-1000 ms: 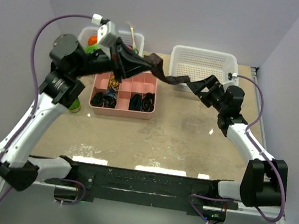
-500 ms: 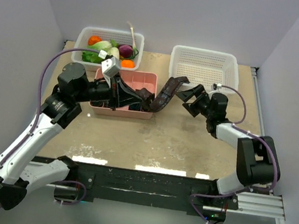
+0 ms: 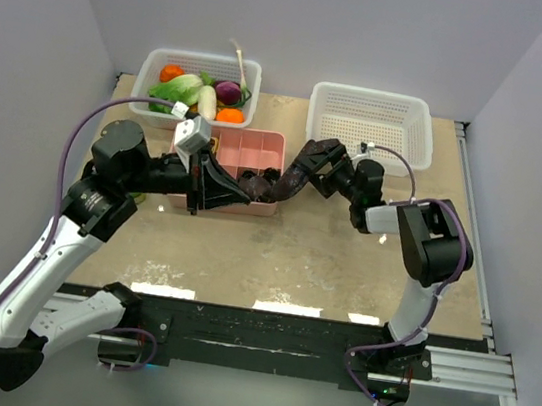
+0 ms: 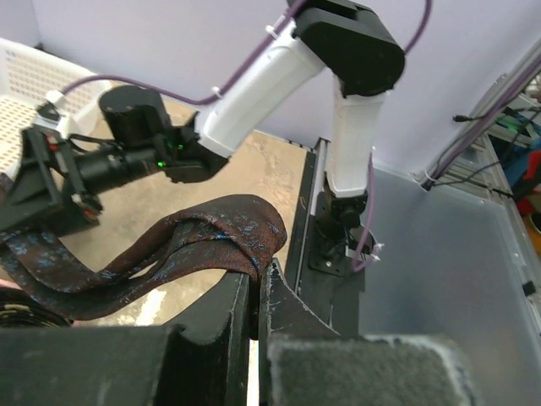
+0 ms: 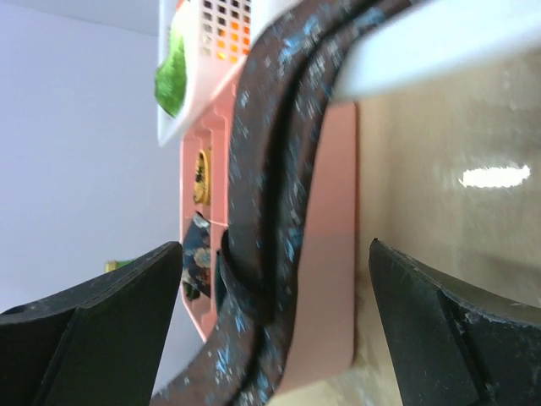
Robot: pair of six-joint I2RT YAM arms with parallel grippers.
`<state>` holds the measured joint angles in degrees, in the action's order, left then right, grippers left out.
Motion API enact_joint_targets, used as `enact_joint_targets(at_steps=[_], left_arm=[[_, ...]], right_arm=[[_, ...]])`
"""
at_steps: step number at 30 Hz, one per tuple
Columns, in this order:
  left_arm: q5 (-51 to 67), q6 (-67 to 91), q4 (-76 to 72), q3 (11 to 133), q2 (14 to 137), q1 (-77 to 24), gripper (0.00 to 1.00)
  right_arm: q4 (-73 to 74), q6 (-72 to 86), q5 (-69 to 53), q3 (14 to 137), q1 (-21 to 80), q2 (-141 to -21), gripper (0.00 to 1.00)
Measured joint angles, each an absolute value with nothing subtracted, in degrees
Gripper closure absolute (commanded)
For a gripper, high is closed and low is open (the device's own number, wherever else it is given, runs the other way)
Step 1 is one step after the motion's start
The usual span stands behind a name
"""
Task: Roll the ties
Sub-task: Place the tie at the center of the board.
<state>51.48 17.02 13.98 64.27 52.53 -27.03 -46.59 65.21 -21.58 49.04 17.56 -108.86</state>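
The fold of the tie hangs over the pink tray's side, so I need to move my left gripper back and down to the bare tabletop before the tray next and let go of the fold there.
A dark maroon tie (image 3: 295, 176) with blue flecks hangs folded from my left gripper (image 3: 248, 197) across the right end of the pink tray (image 3: 244, 144) toward my right gripper (image 3: 322, 170). In the left wrist view my left gripper (image 4: 255, 275) is shut on a fold of the tie (image 4: 169, 245). In the right wrist view my right gripper (image 5: 275, 247) is open wide, and the doubled tie (image 5: 270, 127) runs between its fingers without touching them. Small rolled ties (image 5: 199, 245) sit in the tray's compartments.
A white basket of vegetables (image 3: 201, 92) stands at the back left. A white basket (image 3: 368, 121) stands at the back right, just behind my right gripper. The pink tray's wall (image 5: 334, 254) is close under the tie.
My left arm came down and toward the near side of the tray with the tie. My right gripper moved left up to the tie. The tie now hangs lower and slacker.
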Motion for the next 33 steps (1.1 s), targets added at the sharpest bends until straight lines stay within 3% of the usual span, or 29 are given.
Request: enact_joint_targets(at_steps=[6, 18, 20, 25, 26, 33], left_arm=[[56.03, 16.88, 17.30, 64.79, 51.48, -27.03, 1.00], [67.85, 18.76, 17.65, 70.39, 48.51, -27.03, 1.00], [69.71, 19.14, 17.41, 71.26, 48.66, -27.03, 1.00], [72.55, 21.47, 16.01, 71.46, 48.53, -27.03, 1.00], [73.14, 22.00, 15.27, 71.44, 48.47, -27.03, 1.00], [77.76, 29.45, 5.85, 68.79, 46.44, -27.00, 1.00]], right_arm=[[-51.35, 68.16, -21.47, 51.83, 17.56, -113.51, 0.35], [-53.54, 70.94, -20.88, 52.88, 16.40, -114.69, 0.39], [-53.47, 70.96, -20.91, 53.32, 16.03, -114.69, 0.46], [-53.93, 71.31, -20.95, 54.85, 15.68, -114.69, 0.85], [-54.02, 71.44, -21.04, 55.00, 15.68, -114.69, 0.89], [-54.87, 71.94, -22.46, 55.53, 15.75, -114.63, 0.94]])
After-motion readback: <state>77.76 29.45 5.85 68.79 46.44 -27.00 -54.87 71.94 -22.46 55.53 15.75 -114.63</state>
